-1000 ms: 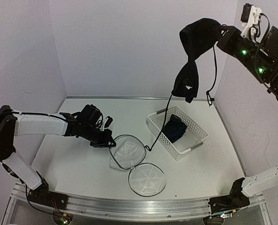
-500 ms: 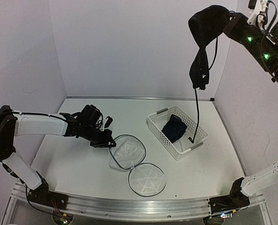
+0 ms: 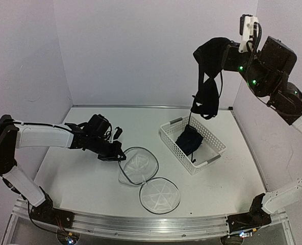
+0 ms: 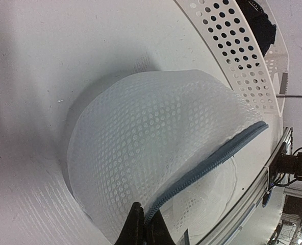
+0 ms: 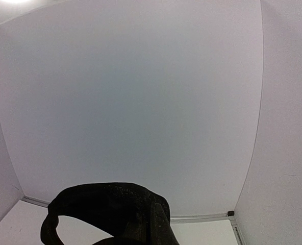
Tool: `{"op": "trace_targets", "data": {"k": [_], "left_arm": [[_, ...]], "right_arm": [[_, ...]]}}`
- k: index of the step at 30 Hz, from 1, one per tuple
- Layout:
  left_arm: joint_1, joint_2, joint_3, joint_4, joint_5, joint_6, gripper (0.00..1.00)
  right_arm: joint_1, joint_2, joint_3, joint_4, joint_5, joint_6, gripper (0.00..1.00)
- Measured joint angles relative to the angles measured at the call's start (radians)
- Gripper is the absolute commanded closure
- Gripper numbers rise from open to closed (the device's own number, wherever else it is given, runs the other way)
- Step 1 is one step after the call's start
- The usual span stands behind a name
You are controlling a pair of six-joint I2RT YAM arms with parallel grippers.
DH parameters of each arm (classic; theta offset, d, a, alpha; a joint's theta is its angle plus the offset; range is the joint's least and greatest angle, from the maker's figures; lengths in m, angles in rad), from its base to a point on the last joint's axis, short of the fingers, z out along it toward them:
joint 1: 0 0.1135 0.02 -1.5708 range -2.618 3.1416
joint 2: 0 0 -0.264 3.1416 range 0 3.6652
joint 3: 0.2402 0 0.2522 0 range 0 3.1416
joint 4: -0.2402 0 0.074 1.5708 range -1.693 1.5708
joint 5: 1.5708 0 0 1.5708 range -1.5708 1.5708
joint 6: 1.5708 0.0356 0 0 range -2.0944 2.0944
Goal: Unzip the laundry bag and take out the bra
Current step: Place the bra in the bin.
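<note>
The right gripper lowers over the white basket's open inside next, tilting its fingers downward. It then releases the dark bra (image 3: 208,76), since the bra hangs high above the basket.
The white mesh laundry bag (image 3: 138,166) lies open at the table's middle, its round star-seamed lid (image 3: 159,195) flat in front of it. My left gripper (image 3: 119,153) is shut on the bag's rim by the grey zipper (image 4: 207,161); its fingertips (image 4: 136,224) pinch the mesh. My right gripper (image 3: 226,51) is high at the upper right, shut on the dark bra (image 3: 208,76). The bra hangs down over the white basket (image 3: 212,159), a strap trailing into it. The right wrist view shows the bra (image 5: 100,209) draped over my shut fingers.
The white perforated basket holds a dark navy garment (image 3: 189,140). It stands right of the bag; its wall also shows in the left wrist view (image 4: 232,51). Grey walls close the table at the back and sides. The aluminium rail (image 3: 141,222) runs along the near edge.
My right arm has swung the bra left and lower, so it now hangs over the basket. The left gripper and the bag have not moved.
</note>
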Motion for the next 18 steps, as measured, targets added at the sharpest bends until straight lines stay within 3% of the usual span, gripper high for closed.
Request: {"op": "trace_targets", "data": {"k": [10,18], "left_arm": [[0.0,0.0,-0.013,0.007,0.0,0.0,1.0],[0.0,0.0,-0.016,0.009,0.0,0.0,1.0]], "right_arm": [[-0.064,-0.011,-0.158,0.031,0.02,0.03,1.0],[-0.109,-0.059,-0.29,0.016,0.007,0.146,1.0]]}}
